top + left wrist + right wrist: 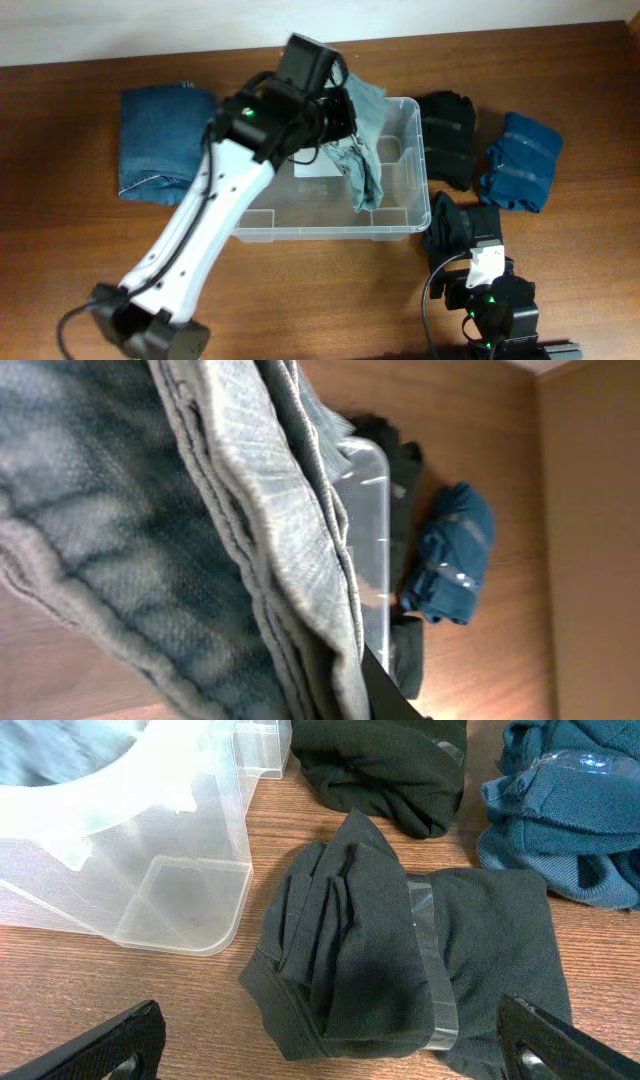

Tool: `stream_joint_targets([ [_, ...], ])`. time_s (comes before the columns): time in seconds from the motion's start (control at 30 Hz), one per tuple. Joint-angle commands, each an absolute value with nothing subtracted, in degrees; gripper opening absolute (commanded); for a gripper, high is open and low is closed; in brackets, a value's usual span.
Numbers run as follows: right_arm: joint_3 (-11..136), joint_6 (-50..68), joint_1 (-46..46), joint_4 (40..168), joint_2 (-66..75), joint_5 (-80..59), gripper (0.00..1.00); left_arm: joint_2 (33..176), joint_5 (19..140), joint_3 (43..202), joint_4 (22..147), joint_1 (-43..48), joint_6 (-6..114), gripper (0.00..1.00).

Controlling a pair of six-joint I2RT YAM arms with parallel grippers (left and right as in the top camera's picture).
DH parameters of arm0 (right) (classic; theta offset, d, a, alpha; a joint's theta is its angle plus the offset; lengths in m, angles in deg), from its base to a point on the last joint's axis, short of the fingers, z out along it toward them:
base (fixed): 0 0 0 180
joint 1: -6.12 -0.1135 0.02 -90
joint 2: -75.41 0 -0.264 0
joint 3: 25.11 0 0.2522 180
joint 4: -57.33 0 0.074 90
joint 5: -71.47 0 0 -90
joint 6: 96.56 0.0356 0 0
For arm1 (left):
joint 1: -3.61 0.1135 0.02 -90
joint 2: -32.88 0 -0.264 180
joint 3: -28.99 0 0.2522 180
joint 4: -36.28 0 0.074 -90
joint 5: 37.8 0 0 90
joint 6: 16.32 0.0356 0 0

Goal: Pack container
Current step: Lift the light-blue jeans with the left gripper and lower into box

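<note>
Next, my left gripper moves down toward the container's labelled bottom (317, 165) and releases the denim garment there, since that still uncovered bottom lies below the gripper.
The clear plastic container (330, 230) stands mid-table, its white label (312, 168) showing through the bottom. My left gripper (338, 118) is above the container's far side, shut on a light grey-blue denim garment (362, 160) that hangs down into it. That garment (200, 540) fills the left wrist view, with the container's rim (368, 490) behind it. My right gripper (330, 1055) is open and empty, low over a black folded garment banded with clear tape (380, 950), just right of the container's front corner (170, 890).
Folded dark blue jeans (160, 140) lie left of the container. A black garment (450, 135) and a teal blue one (520, 160) lie to its right. The black bundle (455, 225) lies at its front right corner, by the right arm (490, 300).
</note>
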State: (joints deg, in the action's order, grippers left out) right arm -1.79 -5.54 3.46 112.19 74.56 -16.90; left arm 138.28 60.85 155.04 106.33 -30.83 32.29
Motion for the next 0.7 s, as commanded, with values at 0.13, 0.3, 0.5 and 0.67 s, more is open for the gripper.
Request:
stream_joint_targets([
  [0.13, -2.1, -5.7, 3.9, 112.2, 75.1, -16.6, 0.98, 142.5, 62.1, 155.7, 105.5, -35.2, 29.5, 0.01],
  [0.3, -2.1, -5.7, 3.9, 112.2, 75.1, -16.6, 0.98, 142.3, 64.6, 155.7, 104.5, -35.8, 29.1, 0.01],
  [0.5, -2.1, -5.7, 3.9, 112.2, 75.1, -16.6, 0.98, 142.4, 61.4, 155.7, 105.2, -35.7, 29.1, 0.01],
  [0.67, -2.1, -5.7, 3.9, 112.2, 75.1, -16.6, 0.98, 142.4, 52.5, 155.7, 109.4, -35.6, 29.6, 0.01],
])
